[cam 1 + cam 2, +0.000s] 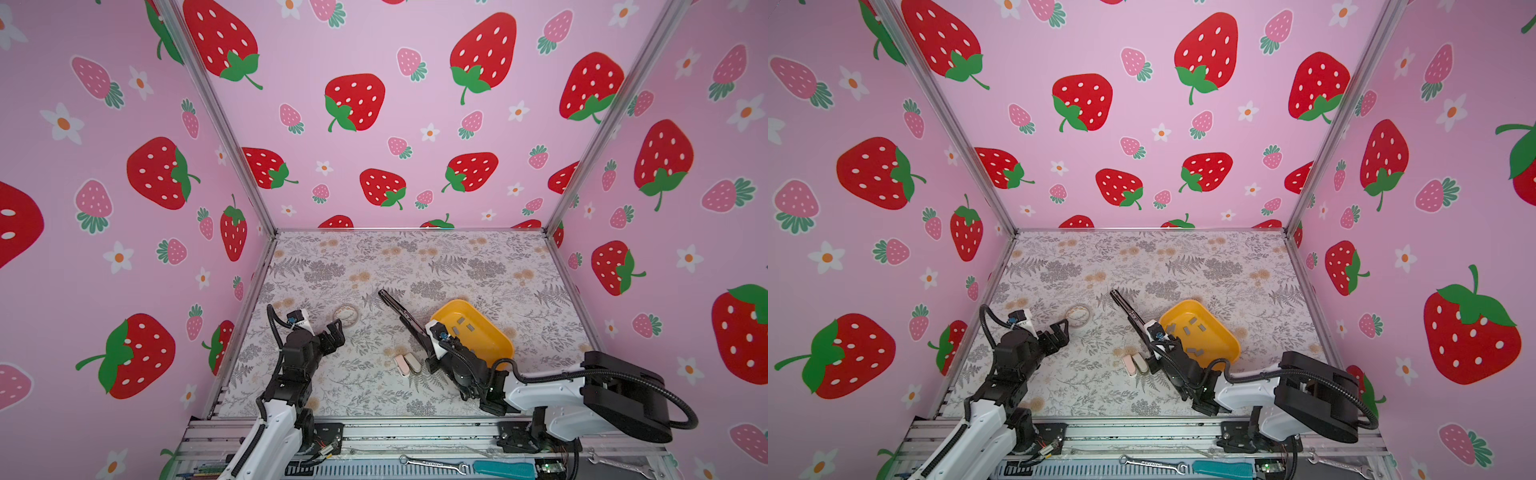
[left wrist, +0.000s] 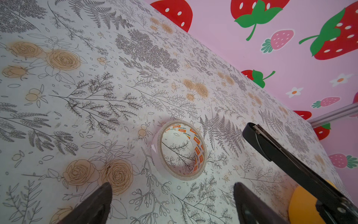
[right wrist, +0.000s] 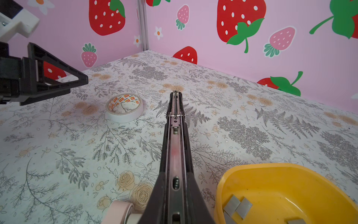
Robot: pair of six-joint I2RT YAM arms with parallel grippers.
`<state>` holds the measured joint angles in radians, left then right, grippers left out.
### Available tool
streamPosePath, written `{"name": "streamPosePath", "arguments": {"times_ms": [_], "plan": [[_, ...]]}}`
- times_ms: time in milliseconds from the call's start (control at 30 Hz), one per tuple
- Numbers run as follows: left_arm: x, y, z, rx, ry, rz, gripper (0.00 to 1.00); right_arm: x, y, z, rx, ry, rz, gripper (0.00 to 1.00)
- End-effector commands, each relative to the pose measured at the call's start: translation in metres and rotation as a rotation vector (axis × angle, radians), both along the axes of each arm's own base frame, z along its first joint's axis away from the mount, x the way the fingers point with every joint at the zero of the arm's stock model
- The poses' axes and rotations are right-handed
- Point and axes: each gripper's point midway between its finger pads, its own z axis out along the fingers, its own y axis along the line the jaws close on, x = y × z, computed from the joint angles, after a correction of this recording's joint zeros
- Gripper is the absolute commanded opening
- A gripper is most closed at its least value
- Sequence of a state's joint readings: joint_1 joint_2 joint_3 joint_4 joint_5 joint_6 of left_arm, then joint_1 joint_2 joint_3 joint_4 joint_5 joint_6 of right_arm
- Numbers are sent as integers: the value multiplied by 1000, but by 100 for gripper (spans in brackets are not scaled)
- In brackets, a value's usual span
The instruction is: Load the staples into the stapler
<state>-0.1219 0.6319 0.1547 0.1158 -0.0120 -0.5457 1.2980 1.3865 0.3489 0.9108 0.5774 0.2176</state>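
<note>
The stapler's metal channel already faces up, so my right gripper should move down toward the clear tabletop beside the yellow tray and release the stapler there.
A long black stapler (image 1: 400, 314) (image 1: 1126, 308) is held opened out above the table, its metal channel (image 3: 175, 139) facing up, and no staples show in the part of it that I can see. My right gripper (image 3: 175, 194) (image 1: 430, 347) is shut on its near end, and its far tip points toward the back left. The staples (image 3: 237, 208) (image 1: 1192, 322) are several small grey strips lying loose in a yellow tray (image 1: 494, 336) (image 3: 280, 186) just right of the stapler. My left gripper (image 2: 172, 186) (image 1: 337, 329) hangs open and holds nothing, near a tape roll.
A white tape roll (image 1: 347, 315) (image 2: 181, 149) (image 3: 125, 107) lies in front of the left gripper. A small pink item and a beige one (image 1: 406, 363) (image 3: 120, 211) sit left of the right gripper. A wrench (image 1: 432, 463) and a teal handle (image 1: 503, 469) lie on the front rail.
</note>
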Motion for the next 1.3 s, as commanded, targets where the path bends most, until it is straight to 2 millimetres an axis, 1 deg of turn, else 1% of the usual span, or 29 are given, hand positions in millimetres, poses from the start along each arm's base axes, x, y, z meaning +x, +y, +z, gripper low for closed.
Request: {"name": "streamPosePath", "arguments": {"times_ms": [0,67,167,333,500,667,833,1067,1200,1267], "plan": [[1,-1,4,10,-32,-3,99,1,-3,23,141,6,-76,0],[0,-3,5,14,-35,-7,99,-2,0,15,134,21,-64,0],[0,-3,4,19,-34,-9,99,0,4,1,93,44,-83,0],[2,-6,3,30,-17,-19,99,5,-2,-19,63,61,-146,0],[3,-9,3,38,-15,-35,99,8,-11,-32,47,57,-183,0],[3,-6,3,46,-17,-16,99,6,-16,-41,29,65,-185,0],[3,-9,4,49,-22,-29,99,6,-25,-52,30,64,-201,0],[4,-9,3,58,-16,-28,99,3,-19,-64,31,93,-171,0],[5,-13,3,63,-10,-48,99,2,-18,-66,38,90,-165,0],[6,-14,3,68,-12,-52,99,2,-18,-68,39,94,-163,3]]}}
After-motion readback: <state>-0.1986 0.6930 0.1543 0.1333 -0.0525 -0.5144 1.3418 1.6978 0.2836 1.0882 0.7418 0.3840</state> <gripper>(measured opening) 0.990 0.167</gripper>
